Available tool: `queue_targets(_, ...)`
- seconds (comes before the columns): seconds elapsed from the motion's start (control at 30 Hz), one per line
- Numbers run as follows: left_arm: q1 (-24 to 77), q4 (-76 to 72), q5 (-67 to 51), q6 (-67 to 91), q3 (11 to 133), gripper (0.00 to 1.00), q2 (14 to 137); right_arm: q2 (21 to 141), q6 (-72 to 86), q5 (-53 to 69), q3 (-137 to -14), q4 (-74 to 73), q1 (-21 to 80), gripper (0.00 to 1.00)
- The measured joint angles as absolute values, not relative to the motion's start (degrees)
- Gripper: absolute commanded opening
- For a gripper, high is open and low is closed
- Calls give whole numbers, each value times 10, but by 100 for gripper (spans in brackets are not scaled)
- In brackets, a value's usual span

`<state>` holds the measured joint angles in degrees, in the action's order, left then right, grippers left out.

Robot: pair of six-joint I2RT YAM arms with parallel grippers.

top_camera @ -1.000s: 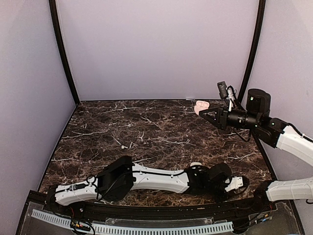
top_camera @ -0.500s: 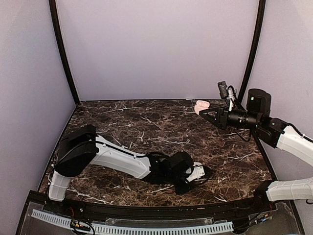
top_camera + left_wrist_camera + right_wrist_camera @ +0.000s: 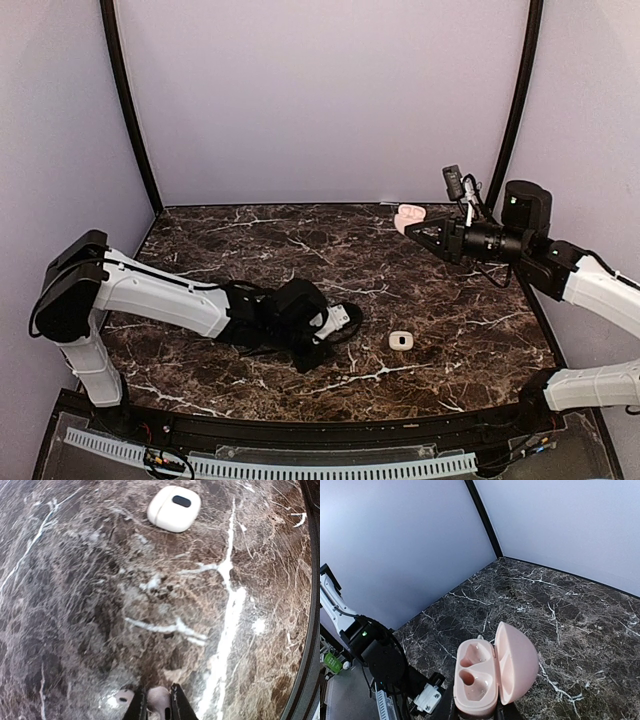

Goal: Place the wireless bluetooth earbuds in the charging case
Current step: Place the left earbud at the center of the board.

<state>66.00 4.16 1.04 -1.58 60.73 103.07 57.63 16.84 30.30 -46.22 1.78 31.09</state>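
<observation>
The left gripper will next move past the pale oval to let go of the earbud, as open marble lies to the gripper's left in the left wrist view.
My left gripper [image 3: 157, 690] is shut on a small white earbud [image 3: 160, 701], low over the marble; in the top view it [image 3: 347, 315] sits near the table's middle. A small pale oval [image 3: 122, 697] lies just beside its left finger; I cannot tell what it is. My right gripper [image 3: 476, 712] is shut on the pink charging case [image 3: 479, 677], lid open, both sockets empty. That case [image 3: 409, 216] hangs in the air at the back right in my right gripper [image 3: 414, 231], far from the left gripper.
A closed white case [image 3: 401, 341] lies on the marble right of the left gripper, also seen in the left wrist view [image 3: 174, 508]. The left arm [image 3: 170, 295] stretches across the left half of the table. Lilac walls close in three sides.
The left arm has swept from the front right across to the left of the middle, uncovering the white case. The right arm and the pink case have hardly moved.
</observation>
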Motion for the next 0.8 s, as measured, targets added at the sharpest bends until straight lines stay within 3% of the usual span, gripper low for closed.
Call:
queue_targets(0.5, 545, 69, 19, 64, 570, 15, 999, 593, 179, 336, -449, 53, 311, 0)
queue_targets(0.8, 533, 87, -10, 90, 569, 21, 1011, 652, 181, 386, -338, 173, 342, 0)
